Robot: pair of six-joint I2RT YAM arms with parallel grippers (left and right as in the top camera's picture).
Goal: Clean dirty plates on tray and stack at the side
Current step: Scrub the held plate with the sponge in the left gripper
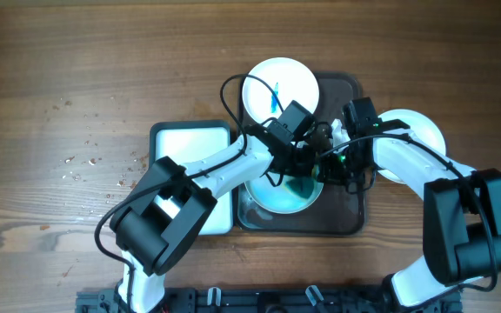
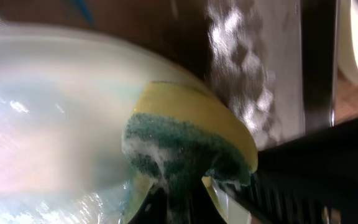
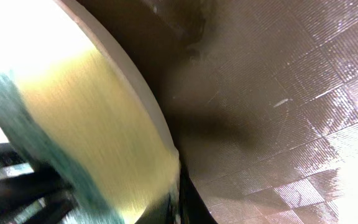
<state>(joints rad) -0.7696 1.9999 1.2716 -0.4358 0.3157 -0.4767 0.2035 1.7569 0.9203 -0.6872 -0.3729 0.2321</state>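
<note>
I will move my left gripper to the left in the overhead view, over the white square basin, and let go of the sponge, because suds already cover the wet plate.
A dark brown tray (image 1: 346, 222) holds a wet plate (image 1: 272, 198) at its front and a white plate with blue marks (image 1: 268, 83) at its back. My left gripper (image 1: 301, 174) is shut on a yellow and green sponge (image 2: 191, 134) pressed soapy against the wet plate (image 2: 55, 118). My right gripper (image 1: 342, 169) is shut on that plate's rim (image 3: 123, 74), tilting it off the tray floor (image 3: 278, 93). The sponge also shows in the right wrist view (image 3: 86, 130). A white plate (image 1: 420, 126) lies on the table right of the tray.
A white square basin (image 1: 190, 139) stands left of the tray, partly under my left arm. Drops of water (image 1: 85, 161) are scattered on the wooden table at the left. The two arms meet close together over the tray's middle.
</note>
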